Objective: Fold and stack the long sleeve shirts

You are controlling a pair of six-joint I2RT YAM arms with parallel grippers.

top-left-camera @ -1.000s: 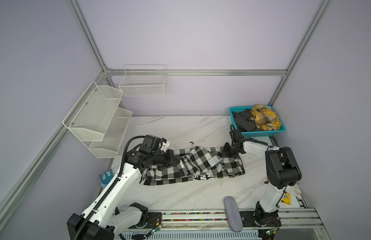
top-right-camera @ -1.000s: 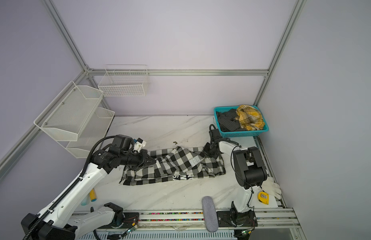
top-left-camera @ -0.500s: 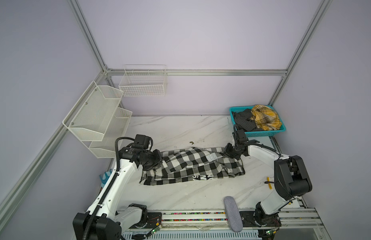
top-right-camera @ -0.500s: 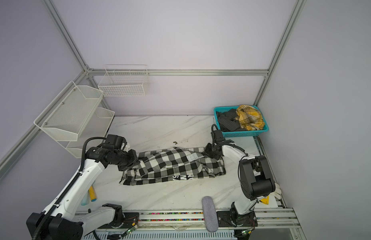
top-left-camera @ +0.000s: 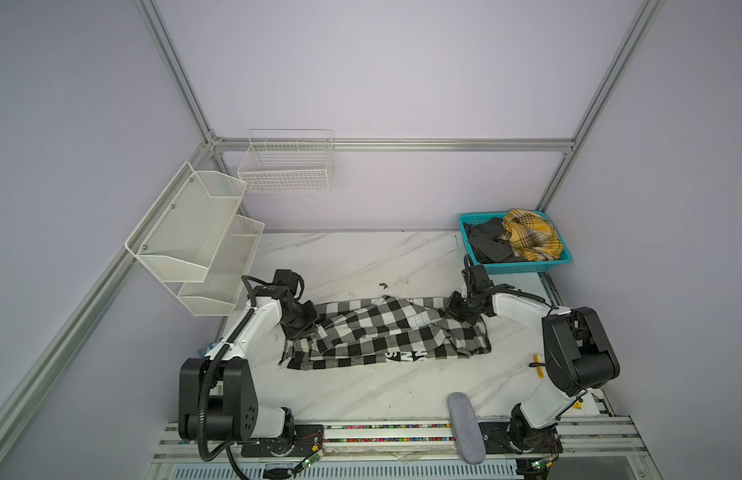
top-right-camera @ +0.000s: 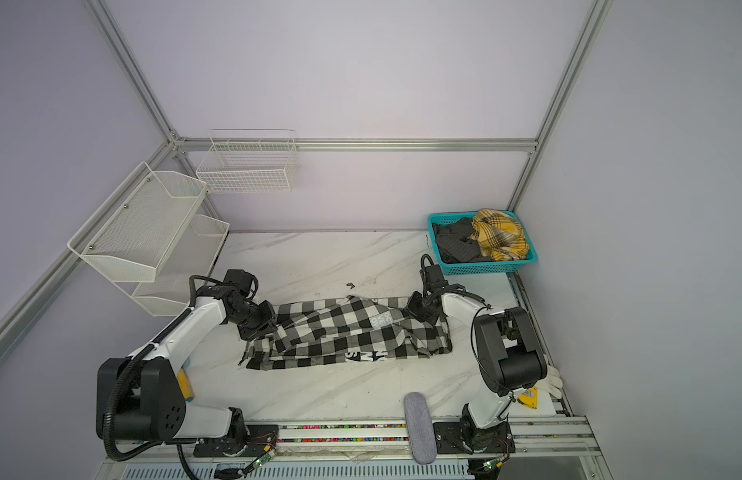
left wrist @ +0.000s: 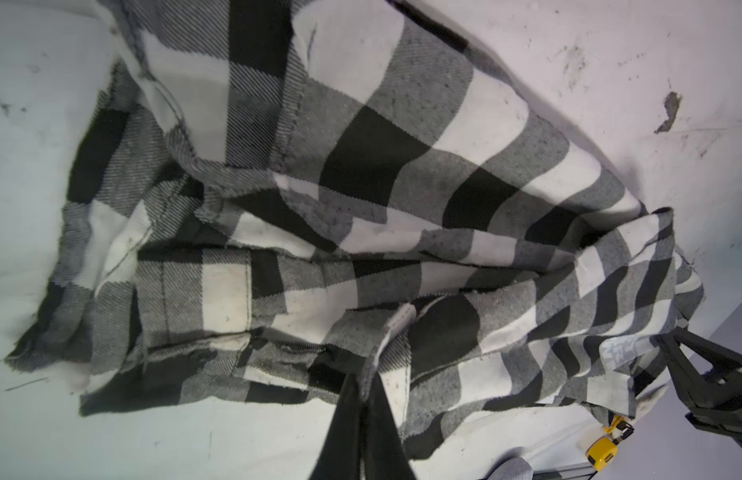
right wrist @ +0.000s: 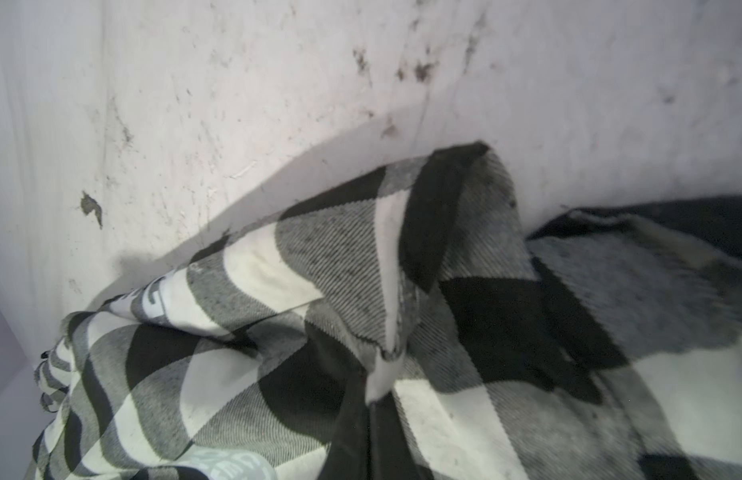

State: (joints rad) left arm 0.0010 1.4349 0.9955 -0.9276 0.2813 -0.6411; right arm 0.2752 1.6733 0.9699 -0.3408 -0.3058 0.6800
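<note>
Slanting wrinkles cross the cloth. My left gripper should next pull the fold outward, away from my right gripper and toward the shirt's shelf-side end (top-left-camera: 295, 345) (left wrist: 198, 272), and release it.
A black-and-white check long sleeve shirt (top-left-camera: 385, 332) (top-right-camera: 348, 332) lies stretched across the middle of the marble table, white lettering showing on it. My left gripper (top-left-camera: 315, 328) (left wrist: 363, 382) is shut on a fold of cloth at the shirt's left end. At the far right end my right gripper (top-left-camera: 452, 309) (right wrist: 371, 395) is shut on a pinched ridge of the same shirt. The cloth between them is slightly raised along the back edge. A yellow plaid shirt (top-left-camera: 531, 235) and a dark grey one (top-left-camera: 487, 245) lie crumpled in the teal basket (top-left-camera: 523, 270).
White mesh shelves (top-left-camera: 194, 237) and a wire basket (top-left-camera: 288, 166) hang on the left and back walls. A grey oblong pad (top-left-camera: 464, 428) lies at the table's front edge. A small yellow tool (top-left-camera: 539, 365) and a white glove (top-right-camera: 552, 378) lie by the right arm's base.
My left gripper has drawn its end of the shirt leftward, and the cloth now lies longer and flatter. My right gripper has stayed at the right end while its arm shifted.
</note>
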